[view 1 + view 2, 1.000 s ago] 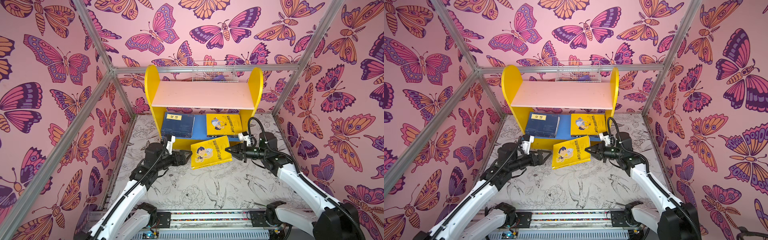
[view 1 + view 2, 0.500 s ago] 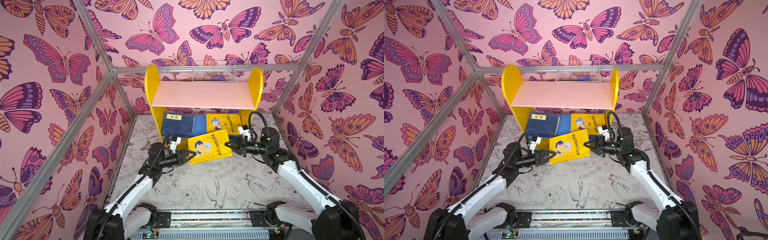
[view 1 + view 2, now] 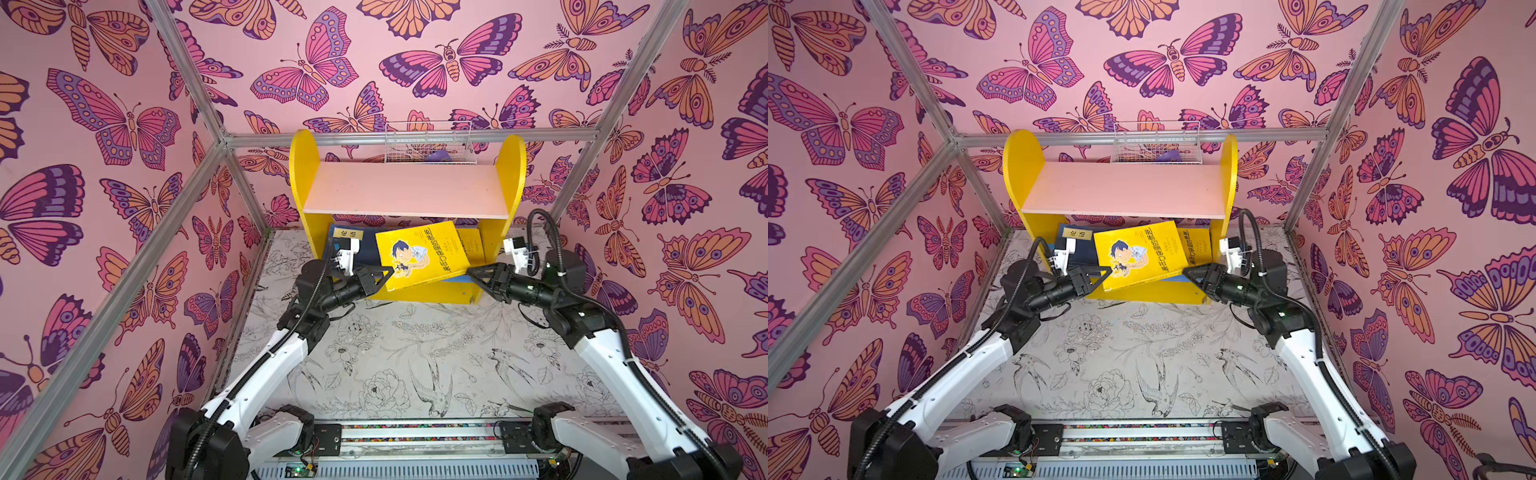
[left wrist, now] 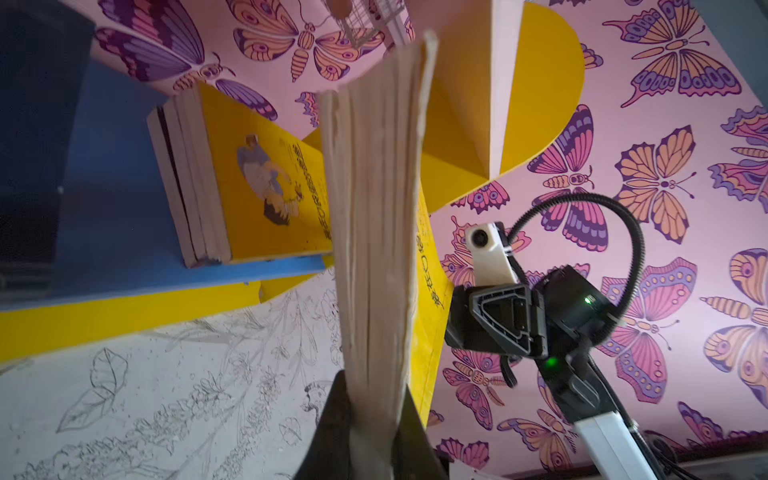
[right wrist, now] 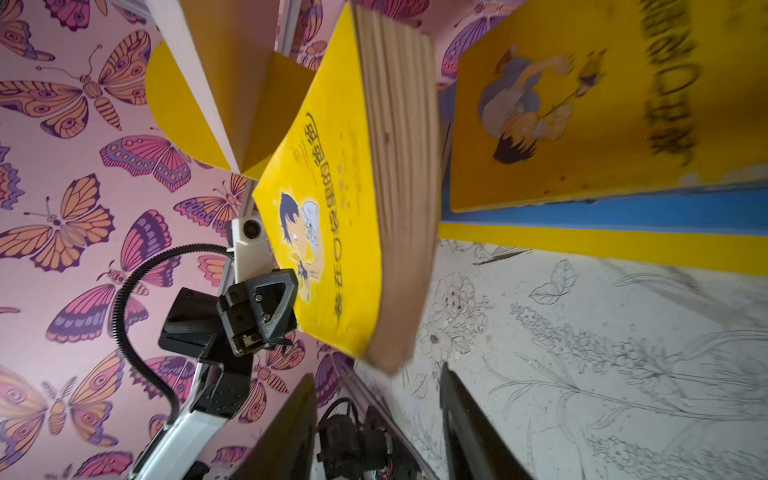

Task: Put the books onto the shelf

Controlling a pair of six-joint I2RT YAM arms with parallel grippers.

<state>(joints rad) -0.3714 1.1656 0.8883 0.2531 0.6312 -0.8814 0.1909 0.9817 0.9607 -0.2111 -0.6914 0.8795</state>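
Observation:
I should next release my left gripper's book outward, on the stack of yellow books there.
A yellow book (image 3: 419, 257) (image 3: 1138, 255) with a cartoon child hangs tilted in front of the shelf's (image 3: 305, 166) lower opening. My left gripper (image 3: 388, 274) (image 4: 372, 382) is shut on its near left corner; the page edges (image 4: 374, 208) rise between the fingers. At the book's right corner my right gripper (image 3: 471, 272) (image 5: 376, 372) is open, and the corner (image 5: 386, 357) sits just beyond its fingertips, free of them. On the blue lower board (image 4: 124, 232) lie navy books (image 3: 365, 249) at the left and a stack of yellow books (image 3: 471, 245) (image 5: 582, 104) at the right.
The pink upper board (image 3: 409, 189) carries nothing. A white wire basket (image 3: 428, 143) hangs on the back wall behind the shelf. Butterfly-patterned walls and metal frame bars close in both sides. The floor mat (image 3: 415, 353) with line drawings lies in front.
The yellow book has risen from the mat toward the shelf's lower opening. My left gripper reached in and shut on its corner; my right gripper has opened and let go.

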